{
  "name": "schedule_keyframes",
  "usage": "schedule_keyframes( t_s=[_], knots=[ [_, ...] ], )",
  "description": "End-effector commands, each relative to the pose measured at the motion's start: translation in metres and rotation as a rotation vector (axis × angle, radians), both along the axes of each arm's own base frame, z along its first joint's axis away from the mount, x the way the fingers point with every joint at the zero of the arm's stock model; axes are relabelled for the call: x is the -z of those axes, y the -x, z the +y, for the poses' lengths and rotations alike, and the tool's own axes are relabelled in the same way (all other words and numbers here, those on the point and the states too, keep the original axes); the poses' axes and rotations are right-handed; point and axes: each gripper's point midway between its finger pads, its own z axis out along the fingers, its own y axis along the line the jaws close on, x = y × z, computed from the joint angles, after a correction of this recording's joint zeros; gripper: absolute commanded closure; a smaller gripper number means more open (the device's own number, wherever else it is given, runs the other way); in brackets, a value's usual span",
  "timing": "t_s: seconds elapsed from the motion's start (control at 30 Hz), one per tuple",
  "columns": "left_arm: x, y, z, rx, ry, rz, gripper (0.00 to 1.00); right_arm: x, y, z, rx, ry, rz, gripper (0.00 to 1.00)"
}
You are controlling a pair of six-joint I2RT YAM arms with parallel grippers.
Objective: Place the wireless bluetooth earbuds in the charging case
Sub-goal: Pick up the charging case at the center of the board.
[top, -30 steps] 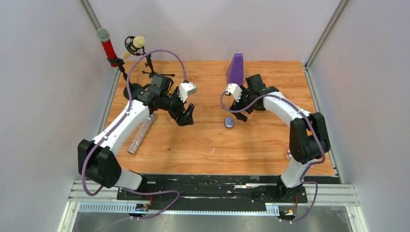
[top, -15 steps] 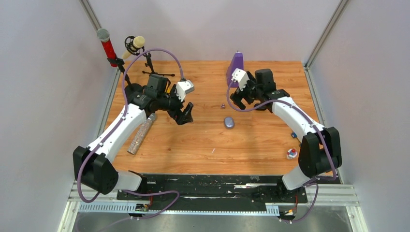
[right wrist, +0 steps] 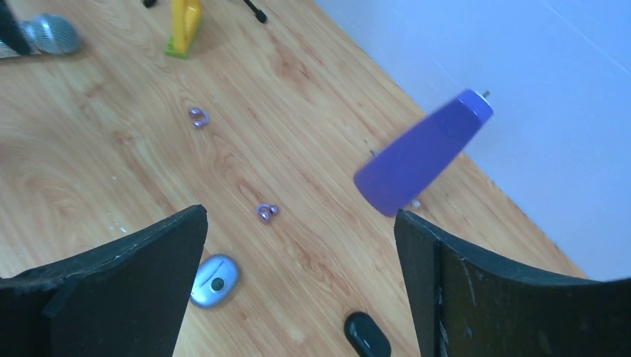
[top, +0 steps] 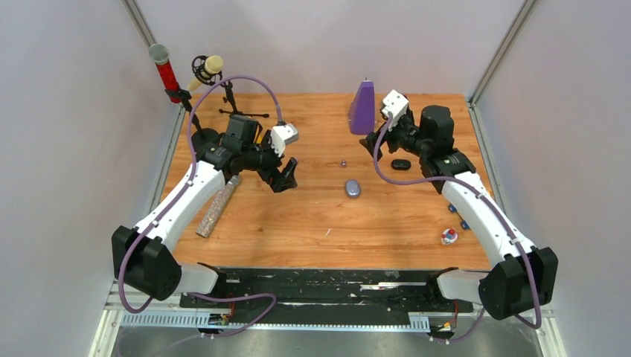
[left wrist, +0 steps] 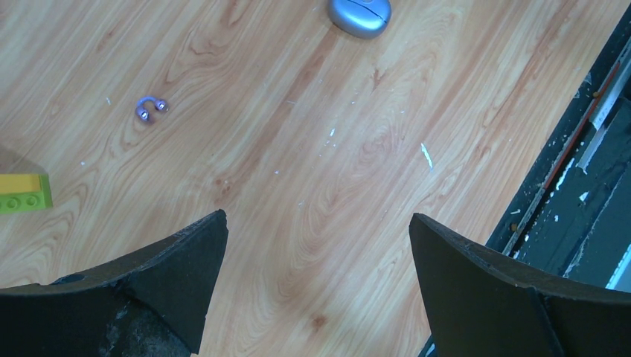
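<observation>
My right gripper moves back and down next, turning to straddle the purple charging case, since the case lies below my gripper and nearer my base.
A pale purple oval charging case lies shut mid-table, also seen in the left wrist view and the right wrist view. A black oval case lies to its right, under my right arm. One tiny purple earbud sits just behind the purple case. Another purple earbud lies further left. My left gripper hovers open left of the case. My right gripper hangs open at the back, near the metronome. Both are empty.
A purple metronome stands at the back centre. Two microphones stand at the back left. A glittery microphone lies under the left arm. A yellow and green brick and small bits at the right lie on the wood.
My right arm has risen, uncovering the black case and the small bits on the right. The left gripper drew back slightly.
</observation>
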Motion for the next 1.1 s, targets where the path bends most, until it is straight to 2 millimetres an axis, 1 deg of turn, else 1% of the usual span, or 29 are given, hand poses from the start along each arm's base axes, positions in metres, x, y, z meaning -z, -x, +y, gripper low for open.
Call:
schedule_keyframes(
  t_s=[0.0,0.07,0.13,0.2,0.27,0.3,0.33,0.4,0.47,0.53,0.6,0.73,0.83,1.07],
  knots=[
    [-0.019,-0.002,-0.001,-0.013,0.035,-0.055,0.00,0.019,0.017,0.017,-0.139,-0.012,0.036,0.00],
    [-0.019,-0.002,-0.001,-0.014,0.035,-0.056,0.00,0.031,0.020,0.015,-0.180,0.054,0.002,0.00],
    [-0.020,-0.001,-0.001,-0.015,0.034,-0.057,0.00,0.051,0.019,0.011,-0.221,0.162,-0.054,0.00],
    [-0.020,-0.001,0.000,-0.017,0.034,-0.058,0.00,0.075,0.015,0.003,-0.231,0.258,-0.074,0.00],
    [-0.019,-0.001,0.000,-0.017,0.032,-0.063,0.00,0.100,0.016,-0.003,-0.268,0.353,-0.070,0.01],
    [-0.019,-0.001,0.000,-0.019,0.032,-0.065,0.00,0.110,0.015,-0.005,-0.292,0.404,-0.078,0.03],
    [-0.018,-0.002,0.001,-0.020,0.030,-0.065,0.00,0.121,0.017,-0.007,-0.325,0.448,-0.081,0.07],
    [-0.017,-0.002,0.001,-0.021,0.029,-0.062,0.00,0.136,0.020,-0.007,-0.370,0.483,-0.061,0.11],
    [-0.017,-0.002,0.000,-0.020,0.030,-0.058,0.00,0.148,0.030,-0.003,-0.443,0.492,-0.016,0.12],
    [-0.015,-0.002,0.000,-0.017,0.028,-0.053,0.00,0.157,0.035,0.000,-0.491,0.490,0.016,0.11],
    [-0.014,-0.001,0.000,-0.017,0.026,-0.051,0.00,0.166,0.036,0.002,-0.526,0.498,0.046,0.11],
    [-0.014,-0.001,0.001,-0.015,0.026,-0.051,0.00,0.190,0.033,0.003,-0.571,0.522,0.100,0.09],
    [-0.014,0.000,0.000,-0.013,0.026,-0.052,0.00,0.202,0.031,0.006,-0.596,0.518,0.127,0.09],
    [-0.012,-0.001,0.000,-0.012,0.024,-0.050,0.00,0.216,0.022,0.014,-0.627,0.522,0.150,0.09]
  ],
)
